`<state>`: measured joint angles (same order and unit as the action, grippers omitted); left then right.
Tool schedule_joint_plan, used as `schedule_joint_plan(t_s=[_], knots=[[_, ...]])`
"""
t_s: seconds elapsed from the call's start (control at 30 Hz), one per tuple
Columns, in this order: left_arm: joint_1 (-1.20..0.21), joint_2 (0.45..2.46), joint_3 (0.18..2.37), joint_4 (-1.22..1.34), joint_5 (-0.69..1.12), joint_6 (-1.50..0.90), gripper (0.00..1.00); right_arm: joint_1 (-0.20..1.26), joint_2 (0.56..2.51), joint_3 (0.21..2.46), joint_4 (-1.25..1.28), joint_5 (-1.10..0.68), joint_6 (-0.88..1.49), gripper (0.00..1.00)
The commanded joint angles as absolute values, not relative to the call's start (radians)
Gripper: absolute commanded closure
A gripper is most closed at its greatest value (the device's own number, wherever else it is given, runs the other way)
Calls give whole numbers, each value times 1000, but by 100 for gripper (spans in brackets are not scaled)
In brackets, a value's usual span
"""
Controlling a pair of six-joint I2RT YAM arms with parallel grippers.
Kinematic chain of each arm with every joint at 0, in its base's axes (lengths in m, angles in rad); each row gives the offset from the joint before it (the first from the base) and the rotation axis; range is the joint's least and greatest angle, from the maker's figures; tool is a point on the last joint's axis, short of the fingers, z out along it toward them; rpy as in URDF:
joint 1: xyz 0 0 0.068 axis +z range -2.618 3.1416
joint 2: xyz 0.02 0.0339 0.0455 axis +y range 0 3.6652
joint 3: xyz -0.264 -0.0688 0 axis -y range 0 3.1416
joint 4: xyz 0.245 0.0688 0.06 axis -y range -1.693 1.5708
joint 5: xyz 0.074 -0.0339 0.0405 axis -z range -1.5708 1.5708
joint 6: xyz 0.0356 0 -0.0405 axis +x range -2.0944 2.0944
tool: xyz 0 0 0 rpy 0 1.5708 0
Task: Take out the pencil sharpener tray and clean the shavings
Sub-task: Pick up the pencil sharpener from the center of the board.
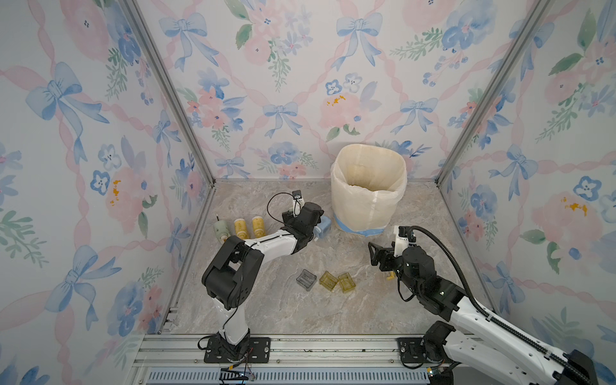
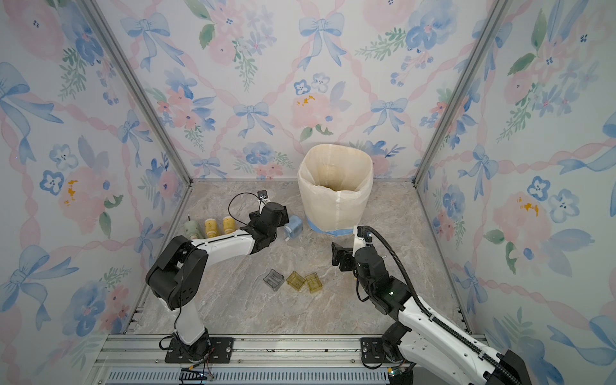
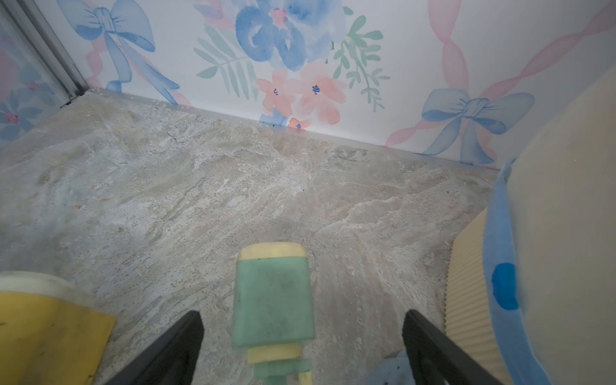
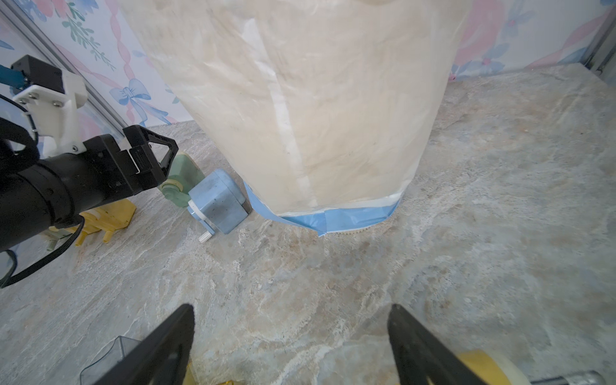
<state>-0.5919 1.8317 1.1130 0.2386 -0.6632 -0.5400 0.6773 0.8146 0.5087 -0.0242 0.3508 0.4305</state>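
Observation:
The green pencil sharpener lies lined up with the gap between the open fingers, so my left gripper needs to go down around the sharpener, around its green body (image 3: 273, 303), and close.
A green pencil sharpener (image 3: 273, 293) lies on the table between the open jaws of my left gripper (image 3: 302, 316), touching neither finger. In the top views my left wrist hides it. A blue sharpener (image 1: 322, 227) (image 4: 216, 200) stands just beside it, against the bin's foot. Three pulled-out trays lie mid-table: a grey tray (image 1: 306, 279) and two yellow trays (image 1: 328, 281) (image 1: 346, 282). My right gripper (image 4: 290, 333) (image 1: 375, 253) is open over bare table, with nothing between its fingers. No shavings can be made out in the trays.
A plastic-lined bin (image 1: 363, 213) stands at the back right. Another green sharpener (image 1: 220, 231) and two yellow sharpeners (image 1: 240, 226) (image 1: 258, 226) sit in a row at the left. A yellow sharpener (image 4: 483, 366) lies under my right wrist.

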Motion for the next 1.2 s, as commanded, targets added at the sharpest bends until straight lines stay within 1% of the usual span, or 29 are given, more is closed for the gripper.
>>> schedule_joint_plan(t_s=[0.0,0.2,0.5,0.73,0.87,1.07,1.17], knots=[[-575,1895,1139,226,-699,-576,4,667,816,498,-39,353,443,9],[-543,1968,1167,228,-666,-636,4,666,801,500,-60,350,448,9],[-521,2049,1223,229,-649,-637,6,663,799,495,-64,349,464,9],[-508,2088,1235,231,-629,-647,14,659,797,500,-72,350,466,9],[-506,2094,1233,235,-631,-649,17,658,802,506,-74,350,468,9],[-497,2100,1239,240,-615,-638,26,658,808,509,-70,347,480,9],[-489,2103,1237,240,-596,-638,26,658,804,511,-74,347,483,9]])
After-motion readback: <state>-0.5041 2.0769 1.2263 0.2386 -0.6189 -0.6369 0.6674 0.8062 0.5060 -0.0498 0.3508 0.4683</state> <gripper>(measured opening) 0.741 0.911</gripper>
